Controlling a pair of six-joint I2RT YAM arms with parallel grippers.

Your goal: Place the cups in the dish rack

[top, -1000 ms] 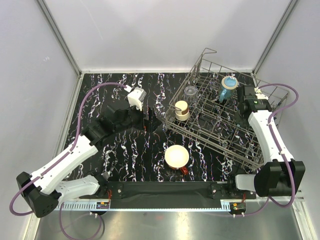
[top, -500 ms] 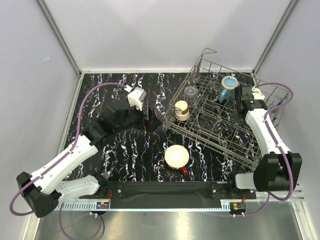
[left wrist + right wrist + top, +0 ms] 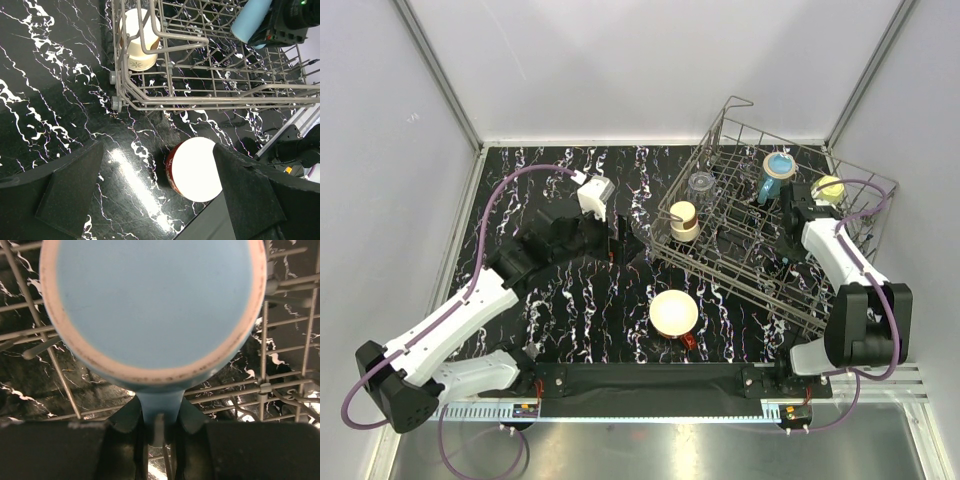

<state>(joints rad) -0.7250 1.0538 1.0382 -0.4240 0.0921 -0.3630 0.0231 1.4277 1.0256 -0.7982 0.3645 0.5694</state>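
My left gripper lowers back onto the rim's nearest side (image 3: 653, 308) (image 3: 173, 175) next, since the red mug sits below and back from it, and the handle points away.
The grey wire dish rack (image 3: 750, 270) stands tilted at the right. In it are a clear tumbler (image 3: 701, 184), a cream-brown cup (image 3: 684, 220) (image 3: 139, 37), a yellow-green cup (image 3: 828, 187) and two blue mugs (image 3: 777, 175) (image 3: 155, 300) (image 3: 250, 20). My right gripper (image 3: 790, 207) (image 3: 159, 426) is shut on one blue mug's handle, inside the rack. A red mug with a pale inside (image 3: 674, 313) (image 3: 196, 169) sits on the table in front of the rack. My left gripper (image 3: 616, 240) (image 3: 157, 200) hangs wide open left of the rack, holding nothing.
The table top (image 3: 570, 300) is black marble-patterned, with white walls on three sides. The rack's left corner (image 3: 117, 102) is close to my left gripper. A black bar (image 3: 650, 378) runs along the table's front edge between the arm bases.
My right arm has swung left inside the rack, uncovering the yellow-green cup behind it. The held blue mug has moved left with it, while the other blue mug, the red mug and my left arm have stayed put.
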